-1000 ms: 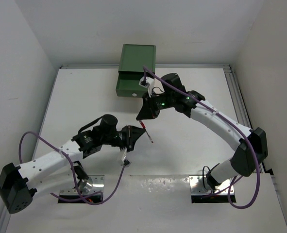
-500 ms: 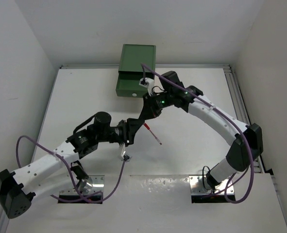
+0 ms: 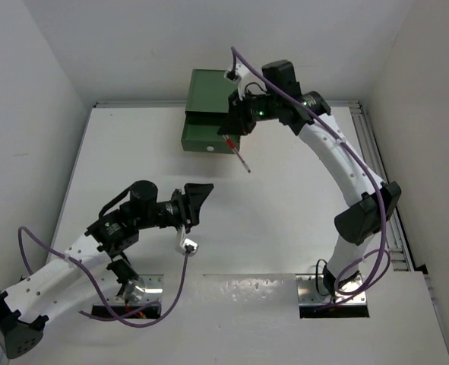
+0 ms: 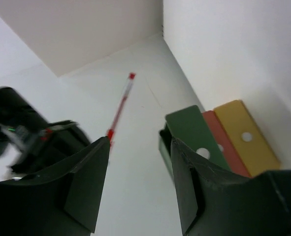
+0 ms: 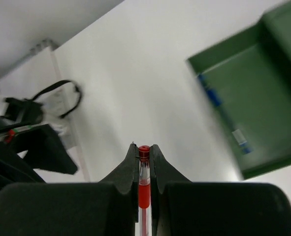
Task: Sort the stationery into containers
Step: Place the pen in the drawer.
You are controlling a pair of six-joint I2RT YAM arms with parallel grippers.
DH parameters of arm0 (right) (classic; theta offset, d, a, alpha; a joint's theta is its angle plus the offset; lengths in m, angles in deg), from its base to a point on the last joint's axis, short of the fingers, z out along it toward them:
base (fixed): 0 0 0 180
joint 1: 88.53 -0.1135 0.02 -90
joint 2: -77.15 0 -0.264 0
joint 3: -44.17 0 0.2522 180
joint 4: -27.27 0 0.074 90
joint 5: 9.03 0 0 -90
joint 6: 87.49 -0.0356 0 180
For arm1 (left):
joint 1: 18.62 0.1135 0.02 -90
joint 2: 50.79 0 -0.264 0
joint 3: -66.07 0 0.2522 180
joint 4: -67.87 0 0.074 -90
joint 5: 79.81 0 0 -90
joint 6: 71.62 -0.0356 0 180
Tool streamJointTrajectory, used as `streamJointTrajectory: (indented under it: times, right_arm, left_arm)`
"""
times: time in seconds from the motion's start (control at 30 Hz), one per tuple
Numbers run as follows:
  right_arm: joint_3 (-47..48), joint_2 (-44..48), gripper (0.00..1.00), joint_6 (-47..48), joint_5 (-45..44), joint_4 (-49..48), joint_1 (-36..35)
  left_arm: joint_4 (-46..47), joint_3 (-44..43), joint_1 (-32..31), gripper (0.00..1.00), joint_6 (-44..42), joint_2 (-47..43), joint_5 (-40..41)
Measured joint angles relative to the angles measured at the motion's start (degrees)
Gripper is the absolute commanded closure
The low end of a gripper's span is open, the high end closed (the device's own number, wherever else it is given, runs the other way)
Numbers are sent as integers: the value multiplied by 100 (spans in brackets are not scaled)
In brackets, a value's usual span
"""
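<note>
My right gripper swings to the left in the top view over the cabinet's open drawer with a blue pen next, turning, and releases the red-capped pen [image 3: 240, 157].
My right gripper [image 3: 231, 139] is shut on a red-capped pen [image 3: 240, 157] and holds it in the air just right of the dark green cabinet [image 3: 213, 95], whose top drawer [image 3: 203, 137] is pulled open. In the right wrist view the pen [image 5: 144, 187] sits clamped between the fingers, and the open green drawer [image 5: 253, 103] holds a blue pen [image 5: 210, 94]. My left gripper [image 3: 196, 199] is open and empty, high over the table's middle. The left wrist view shows the pen [image 4: 120, 105] and the green [image 4: 197, 142], orange-red [image 4: 224, 145] and yellow [image 4: 246, 137] drawers.
Purple cables [image 3: 110, 281] loop round both arms. White walls enclose the table [image 3: 285, 220] on the left, back and right. A metal rail [image 3: 365, 141] runs along the right edge.
My right gripper has lifted the red pen from the table's middle up and back to beside the open green drawer. My left gripper has drawn away slightly to the left.
</note>
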Motion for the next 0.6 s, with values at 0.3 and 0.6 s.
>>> streamJointTrajectory:
  times: [0.3,0.6]
  right_arm:
    - [876,-116,100,1792,-938,-778,-68]
    - [857,-726,100,2804,-1467,-2282,-293]
  left_arm:
    - [-7,-461,2,44,2669,243,1117]
    - [173,-461,11,43,4791,177,2074]
